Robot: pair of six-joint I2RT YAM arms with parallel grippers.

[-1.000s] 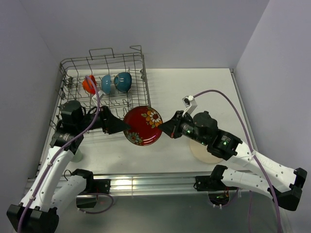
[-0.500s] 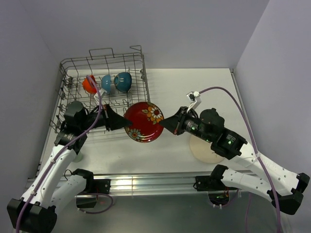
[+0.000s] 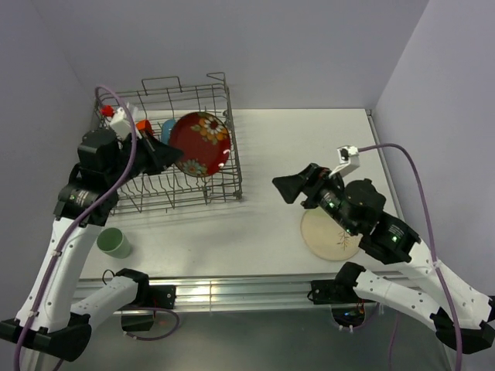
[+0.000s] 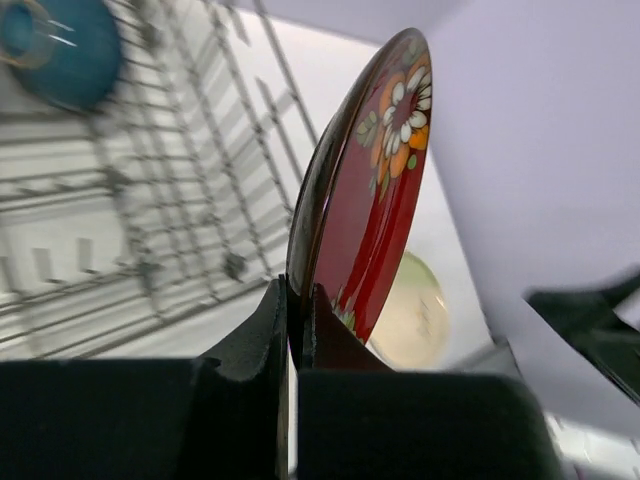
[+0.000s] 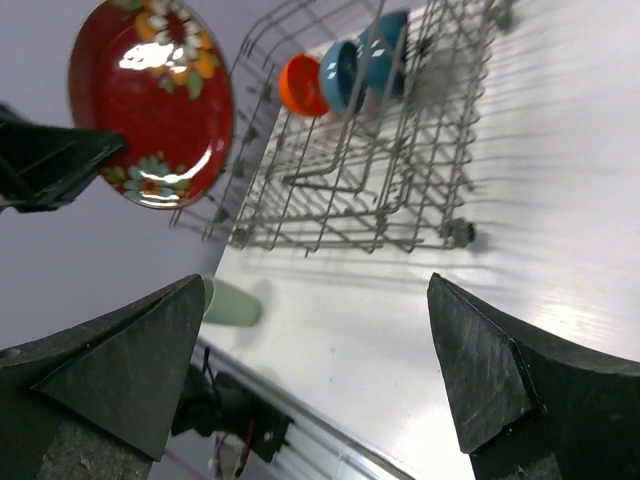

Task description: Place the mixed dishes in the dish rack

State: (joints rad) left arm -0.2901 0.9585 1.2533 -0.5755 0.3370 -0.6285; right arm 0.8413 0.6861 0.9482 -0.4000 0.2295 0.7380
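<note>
The left gripper will tip fingers-down and lower the red floral plate into the rack's empty near row, then let go of it, because bowls already stand in the far row.
My left gripper is shut on the rim of the red floral plate, holding it tilted, face largely up, above the dish rack. The orange bowl, the small blue bowl and the teal bowl stand in the rack's far row. My right gripper hangs open and empty over the table's middle. The cream plate lies partly under the right arm. The pale green cup stands near the front left.
The rack fills the table's far left corner, with two loop handles at its back. Walls close in on the left, back and right. A metal rail runs along the near edge.
The right gripper opened, let go of the red plate and drew back to the right. The left gripper, shut on the red plate, carried it up and back over the rack.
</note>
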